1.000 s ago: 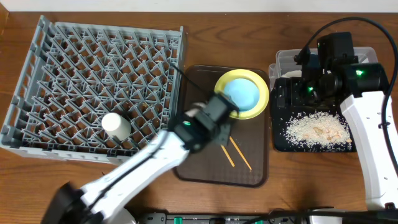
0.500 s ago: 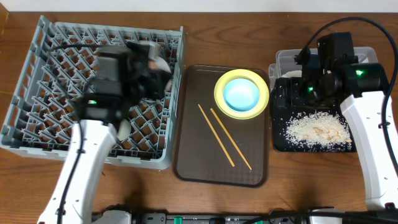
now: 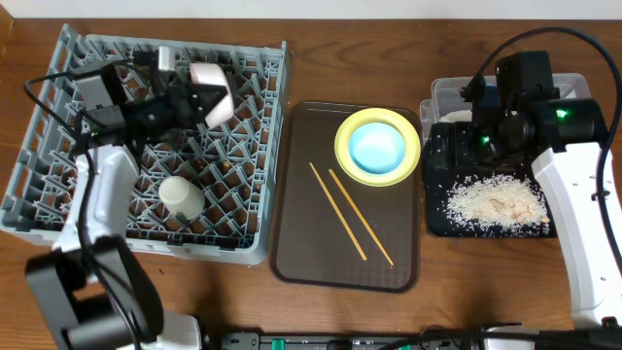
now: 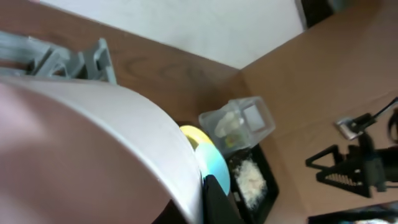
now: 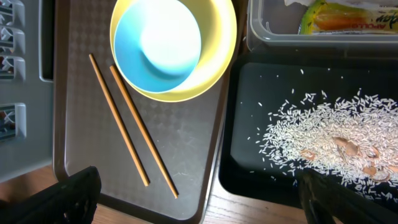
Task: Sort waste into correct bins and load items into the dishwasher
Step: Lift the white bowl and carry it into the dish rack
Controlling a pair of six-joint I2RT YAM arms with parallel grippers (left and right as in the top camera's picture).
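The left gripper lowers the white bowl onto empty pegs of the dish rack beyond the small white cup next, drifting to the left in the overhead view.
My left gripper (image 3: 190,97) is shut on the white bowl (image 3: 212,105) and holds it tilted over the back of the grey dish rack (image 3: 58,117). The bowl (image 4: 93,155) fills the lower left of the left wrist view. The small white cup (image 3: 182,194) lies in the rack. The light blue bowl (image 3: 377,146) sits in the yellow plate (image 3: 400,123) on the brown tray. Two chopsticks (image 3: 350,216) lie beside them. My right gripper (image 5: 199,199) is open and empty above the tray's edge. Rice scraps (image 5: 329,134) lie in the black tray (image 5: 249,155). The wrapper (image 5: 345,15) lies in the clear tub (image 3: 449,92).
The brown serving tray (image 3: 301,243) lies between the rack and the bins. The right arm (image 3: 573,194) stands over the black tray and the tub. Bare wooden table shows along the front edge (image 3: 457,292).
My left arm has swung from the brown tray to the back of the dish rack, carrying the white bowl. The right arm has not moved.
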